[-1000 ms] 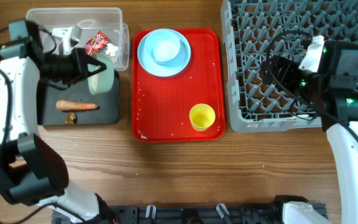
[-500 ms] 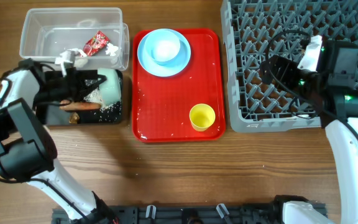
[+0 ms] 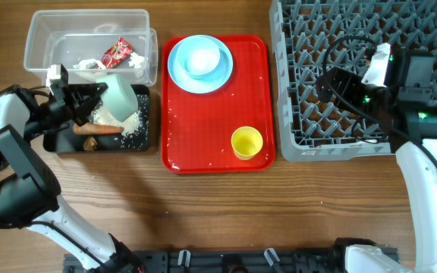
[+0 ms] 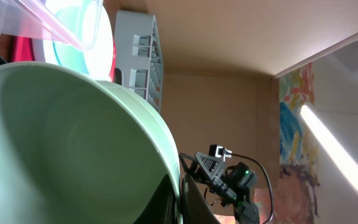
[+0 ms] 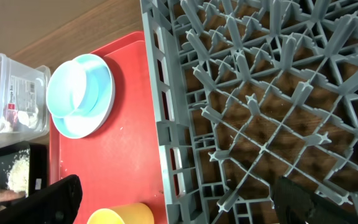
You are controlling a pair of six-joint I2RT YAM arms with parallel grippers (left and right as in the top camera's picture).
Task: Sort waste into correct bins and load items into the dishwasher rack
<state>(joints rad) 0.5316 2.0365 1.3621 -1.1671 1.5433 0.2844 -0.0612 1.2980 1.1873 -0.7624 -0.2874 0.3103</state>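
I will move my left gripper over the red tray's bare space next, turn the bowl upright, lower it and release it, because the rice is in the black bin [image 3: 147, 141].
My left gripper [image 3: 95, 98] is shut on the rim of a pale-blue bowl [image 3: 118, 92], tipped on its side over the black bin [image 3: 147, 141]. The bowl fills the left wrist view [image 4: 61, 137], its rim between my fingers [image 4: 180, 199]. White rice [image 3: 129, 121], a carrot [image 3: 102, 129] and a brown scrap [image 3: 91, 142] lie in the black bin. The clear bin [image 3: 29, 45] holds a red wrapper [image 3: 117, 53] and white paper [image 3: 88, 65]. My right gripper [image 3: 332, 80] is open and empty over the left half of the grey rack [image 3: 340, 45].
A red tray [image 3: 211, 121] lies between the bins and the rack. It bears a light-blue plate [image 3: 177, 72] with a bowl [image 3: 201, 57] on it, and a yellow cup [image 3: 246, 142]. The right wrist view shows the plate [image 5: 101, 93], cup [image 5: 123, 214] and rack [image 5: 260, 93].
My left gripper swung the bowl over the black bin and tipped it. Rice now lies in the bin. The right arm has not moved.
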